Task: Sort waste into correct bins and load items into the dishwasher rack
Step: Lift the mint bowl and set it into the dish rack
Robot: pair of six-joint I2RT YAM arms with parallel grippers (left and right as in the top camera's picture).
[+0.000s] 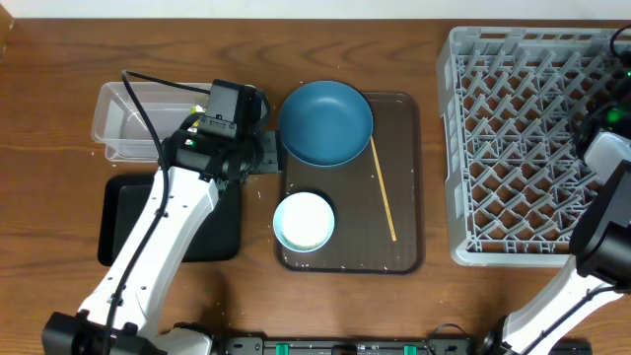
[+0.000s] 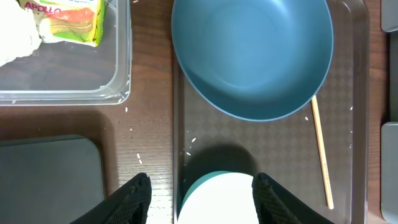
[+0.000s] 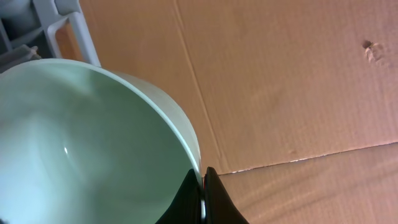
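I will lower the mint-green bowl (image 3: 81, 143) with my right gripper among the grey dishwasher rack's wires below and release the bowl's rim next, as their rows leave gaps for dishes.
The dark-blue bowl (image 1: 325, 122) and a white bowl (image 1: 304, 220) with a teal outer side stand on the brown serving tray (image 1: 406, 177), with the thin wooden stick (image 1: 383, 189) lying to their right. My left gripper (image 2: 200, 199) is open and empty above the tray's left edge, its fingers behind and to the left of the white bowl (image 2: 217, 199). The yellow-green wrapper (image 2: 69, 17) and white tissue (image 2: 15, 34) lie in the clear tub (image 2: 122, 62). My right gripper (image 3: 203, 186) is shut on the rim of the mint-green bowl (image 3: 81, 143), beside the rack's corner (image 3: 65, 31).
The black tray (image 1: 123, 222) lies below the clear tub (image 1: 118, 126). A few white grains (image 2: 138, 159) are scattered on the wood and the brown tray. The grey dishwasher rack (image 1: 513, 148) fills the right side, with the right arm at its right edge. Brown cardboard (image 3: 298, 81) stands beyond the mint bowl.
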